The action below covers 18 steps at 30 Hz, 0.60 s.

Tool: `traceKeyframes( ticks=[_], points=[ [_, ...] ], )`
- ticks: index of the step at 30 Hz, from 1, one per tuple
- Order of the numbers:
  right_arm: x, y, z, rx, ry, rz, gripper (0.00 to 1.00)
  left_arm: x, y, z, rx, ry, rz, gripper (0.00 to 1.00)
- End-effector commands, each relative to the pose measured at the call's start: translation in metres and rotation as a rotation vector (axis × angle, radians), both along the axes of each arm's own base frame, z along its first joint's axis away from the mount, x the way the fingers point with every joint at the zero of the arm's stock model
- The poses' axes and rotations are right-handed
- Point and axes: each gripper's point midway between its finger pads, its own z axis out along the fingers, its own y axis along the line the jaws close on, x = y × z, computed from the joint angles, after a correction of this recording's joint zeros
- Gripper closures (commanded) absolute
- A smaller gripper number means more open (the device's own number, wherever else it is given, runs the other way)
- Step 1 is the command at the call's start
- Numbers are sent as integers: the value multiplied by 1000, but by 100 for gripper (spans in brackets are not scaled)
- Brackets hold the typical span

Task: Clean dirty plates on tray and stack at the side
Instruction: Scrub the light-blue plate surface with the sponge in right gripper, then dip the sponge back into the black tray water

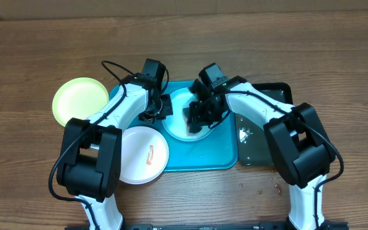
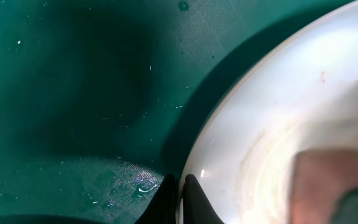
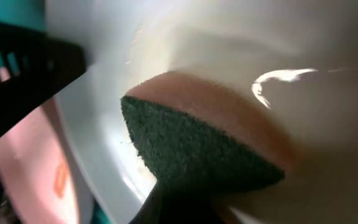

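Observation:
I will next lift my right gripper, move to its right in the overhead view and lower it to release the sponge inside the black water tray, which lies that way.
A light blue plate lies on the turquoise tray. My left gripper is shut on this plate's left rim, and in the left wrist view its dark fingertips pinch the plate's edge. My right gripper is shut on a sponge, green scrub side over orange foam, which presses on the plate's inside. A white plate with an orange-red smear sits at the tray's front left corner. On the table to the left rests a yellow-green plate.
To the right, a black tray holding water sits against the turquoise one. Water drops dot the wood in front of it. Both arms reach over the middle of the table from the front edge.

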Motion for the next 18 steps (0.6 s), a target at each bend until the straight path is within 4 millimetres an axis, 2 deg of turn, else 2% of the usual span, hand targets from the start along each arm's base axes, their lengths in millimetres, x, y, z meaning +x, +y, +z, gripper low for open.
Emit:
traceKeyframes(
  ticks=[1,6,9,12,15,18],
  points=[
    [-4,16,18,177,56,61,96,-2,-3,-3,-11,9,3,96],
    [33,3,67,311,42,13,96,-3,-3,-3,-10,10,-4,96],
    [52,-17,98,354,9,-6,96,-3,-3,-3,-9,12,-4,96],
    [57,-45,117,342,0,-28,96,-3,-3,-3,-9,12,-4,95],
    [54,-81,121,278,30,-74,96,-3,-3,-3,-9,12,-4,95],
    [45,-128,102,108,92,-131,96,-3,-3,-3,-9,10,-4,95]
  ],
)
